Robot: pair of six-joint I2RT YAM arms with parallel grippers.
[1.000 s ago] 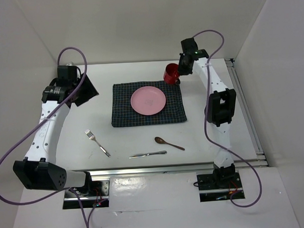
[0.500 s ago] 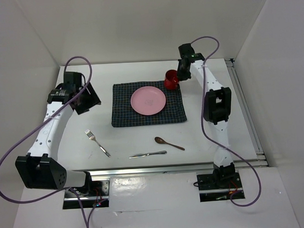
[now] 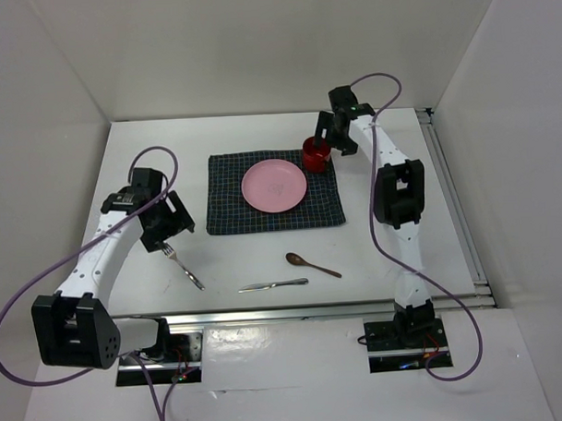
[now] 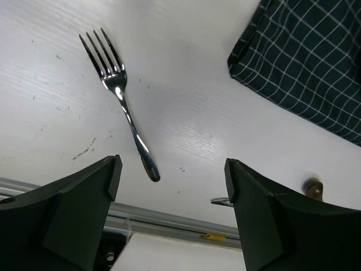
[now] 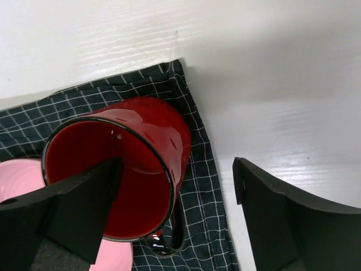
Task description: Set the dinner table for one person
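The fork lies at a slant to my left gripper's open fingers. My left gripper next needs to move down and back, then turn a little onto the fork's handle [image 3: 188, 273] [image 4: 137, 137].
On the white dinner table [image 3: 168, 159] lies a dark checked mat [image 3: 274, 215] with a pink plate [image 3: 274, 186] on it. A red mug [image 3: 316, 155] stands on the mat's far right corner. My right gripper [image 3: 327, 142] hangs over it, open. In the right wrist view the mug's [image 5: 141, 130] wall and handle lie between the open jaws of the right gripper [image 5: 176, 168], with one finger over the mug's mouth. My left gripper [image 3: 166, 235] is open just above the fork [image 3: 181, 265]. The fork [image 4: 121, 104] lies ahead of the left gripper [image 4: 172, 164], untouched.
A knife [image 3: 272, 285] and a brown spoon [image 3: 312, 265] lie near the front edge, right of the fork. The mat's near left corner [image 4: 304, 62] shows in the left wrist view. A metal rail [image 3: 312, 311] runs along the table's near edge.
The right gripper has opened and let go of the mug on the mat's corner. The left arm has swung down toward the fork and opened wider.
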